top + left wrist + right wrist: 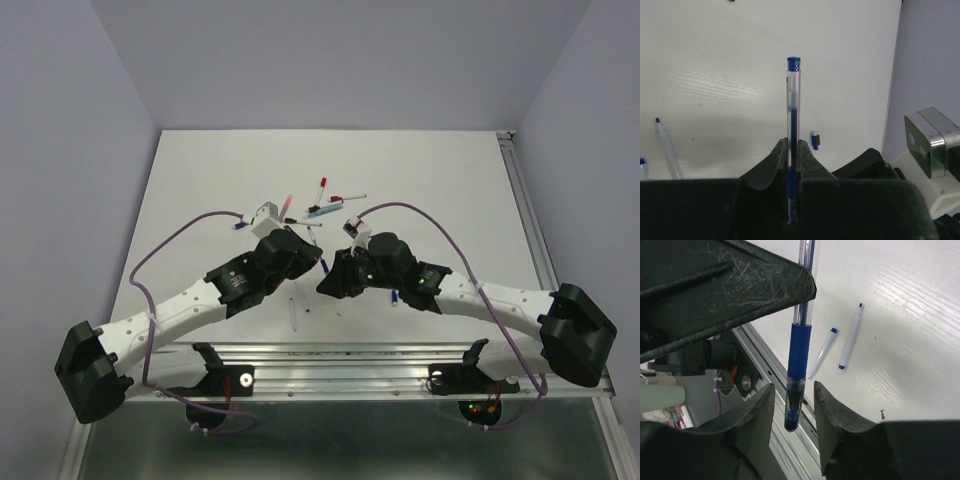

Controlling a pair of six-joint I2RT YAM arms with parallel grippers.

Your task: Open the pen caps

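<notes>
My left gripper needs to move the pen back, down and to the left in the top view, beside the uncapped pens, and then release it, because the tabletop is bare there.
My left gripper [793, 142] is shut on a blue pen [793, 100] with a clear barrel, gripping it at mid-length. In the right wrist view the pen's other end hangs down with its blue grip and a clear, blue-tipped pen cap [794, 410] still on. My right gripper [794, 390] stands around that cap, with a gap showing on each side and neither finger touching it. In the top view both grippers meet at the table's near middle [325, 270]. A loose blue cap [815, 140] lies on the table.
Several more pens and caps lie in a cluster [325, 208] behind the grippers. Two uncapped pens [850, 337] lie near the front metal rail [765, 370]. Another uncapped pen [667, 150] lies to the left. A small blue cap [240, 226] sits at the left.
</notes>
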